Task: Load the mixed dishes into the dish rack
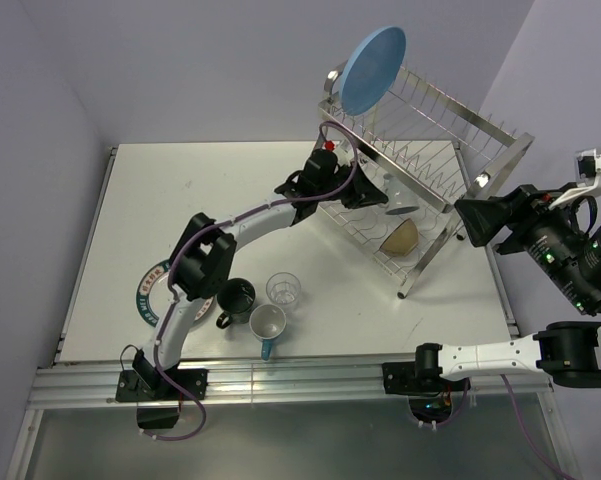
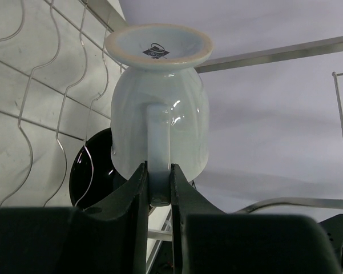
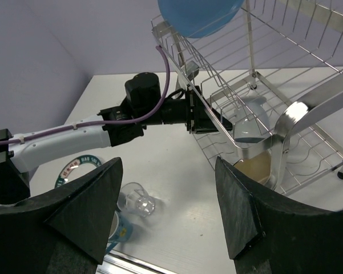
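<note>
The black bowl fills the near end, so next my left gripper needs to turn outward, lower the cup (image 2: 160, 120) onto the lower level's far wires and release it.
My left gripper (image 2: 158, 171) is shut on the handle of the light-blue cup (image 2: 160, 120), which it holds upside down inside the lower tier of the dish rack (image 1: 500, 150). The cup also shows in the right wrist view (image 3: 251, 120). The black bowl (image 2: 94, 165) lies in the lower tier beside the cup. The large light-blue plate (image 1: 373, 70) stands in the upper tier. The dark mug (image 1: 237, 296), clear glass (image 1: 283, 289), white-and-blue mug (image 1: 267, 325) and teal-rimmed white plate (image 1: 152, 290) sit on the table near the left arm's base. My right gripper (image 3: 166, 165) is open, empty and raised right of the rack.
The rack's slanted legs and thin wires (image 3: 308, 108) surround the left gripper. The white-and-blue mug stands upright near the table's front edge. The left arm's forearm passes over the teal-rimmed plate and hides part of it.
</note>
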You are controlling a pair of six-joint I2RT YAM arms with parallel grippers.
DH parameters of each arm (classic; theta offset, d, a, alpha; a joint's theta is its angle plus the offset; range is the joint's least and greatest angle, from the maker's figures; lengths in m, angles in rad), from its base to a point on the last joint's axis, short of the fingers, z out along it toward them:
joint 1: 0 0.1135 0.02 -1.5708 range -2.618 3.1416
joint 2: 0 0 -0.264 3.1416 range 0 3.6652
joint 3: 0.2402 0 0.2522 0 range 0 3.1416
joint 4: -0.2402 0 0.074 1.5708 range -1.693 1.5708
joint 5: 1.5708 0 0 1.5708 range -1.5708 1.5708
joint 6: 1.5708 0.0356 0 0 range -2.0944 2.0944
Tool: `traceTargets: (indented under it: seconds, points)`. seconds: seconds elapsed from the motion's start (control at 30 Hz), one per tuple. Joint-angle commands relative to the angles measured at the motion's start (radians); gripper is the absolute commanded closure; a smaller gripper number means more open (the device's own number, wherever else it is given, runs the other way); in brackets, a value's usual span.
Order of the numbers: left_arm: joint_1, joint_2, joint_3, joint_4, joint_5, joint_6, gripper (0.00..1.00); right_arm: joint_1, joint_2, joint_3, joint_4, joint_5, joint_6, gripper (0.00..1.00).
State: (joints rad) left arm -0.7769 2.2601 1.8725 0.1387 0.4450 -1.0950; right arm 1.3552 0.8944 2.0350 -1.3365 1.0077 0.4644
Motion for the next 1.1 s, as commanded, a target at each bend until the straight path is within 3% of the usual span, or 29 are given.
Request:
traceTargets:
  seconds: [0.0,0.37,0.67,1.07]
  points:
    - [-0.002,0.013,0.08,0.151,0.072,-0.019,1.0,0.001,0.023,0.025,-0.036,0.005,0.029,0.27]
    - [0.007,0.122,0.18,0.073,0.103,0.164,1.0,0.001,0.026,-0.021,-0.035,-0.024,0.046,0.27]
    - [0.025,0.142,0.238,-0.008,0.05,0.385,1.0,0.002,0.014,-0.067,-0.059,-0.055,0.099,0.27]
    - [0.036,0.138,0.206,0.058,0.024,0.618,1.0,0.001,0.02,-0.114,-0.053,-0.092,0.123,0.27]
